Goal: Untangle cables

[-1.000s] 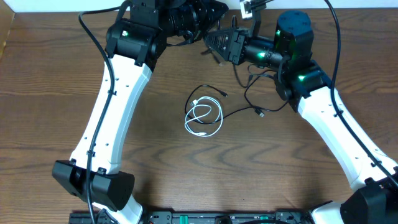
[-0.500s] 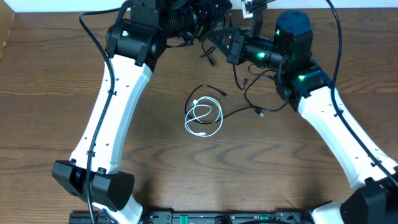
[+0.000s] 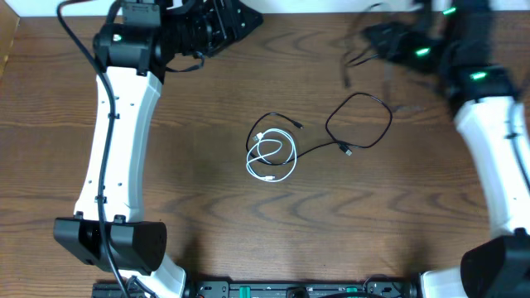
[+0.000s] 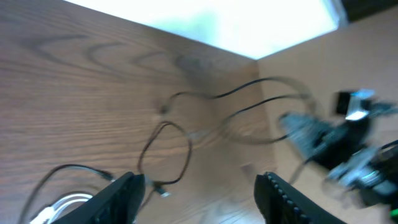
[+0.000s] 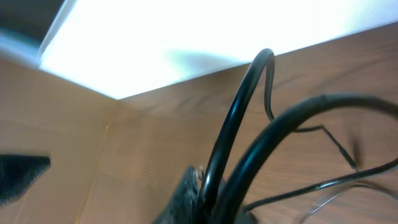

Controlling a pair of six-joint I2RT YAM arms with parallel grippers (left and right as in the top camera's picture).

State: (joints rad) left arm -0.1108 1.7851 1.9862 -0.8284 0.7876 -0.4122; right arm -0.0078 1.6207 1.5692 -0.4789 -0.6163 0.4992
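My right gripper swings toward the right in the overhead view and lowers over bare wood (image 3: 435, 93) (image 5: 153, 154) next, since the black loop I hold hangs clear of the other cables.
The white cable (image 3: 273, 157) lies coiled at the table's middle, and it also shows at the lower left of the left wrist view (image 4: 62, 208). The black cable (image 3: 364, 120) runs from that coil into a round loop to its right, with a plug end (image 3: 348, 151). My left gripper (image 3: 244, 21) hangs near the middle of the far side, part open and empty. My right gripper (image 3: 373, 37), blurred at the far right, is shut, and black cable strands (image 5: 239, 130) rise from its tip.
A white wall edge (image 3: 315, 5) borders the far side of the wooden table (image 3: 190, 182). Both arm bases stand at the near edge, left (image 3: 108, 240) and right (image 3: 497, 265).
Both grippers have swung apart from their meeting point at the back: the left went left and opened, the right went right and closed. The black loop on the table has kept its shape.
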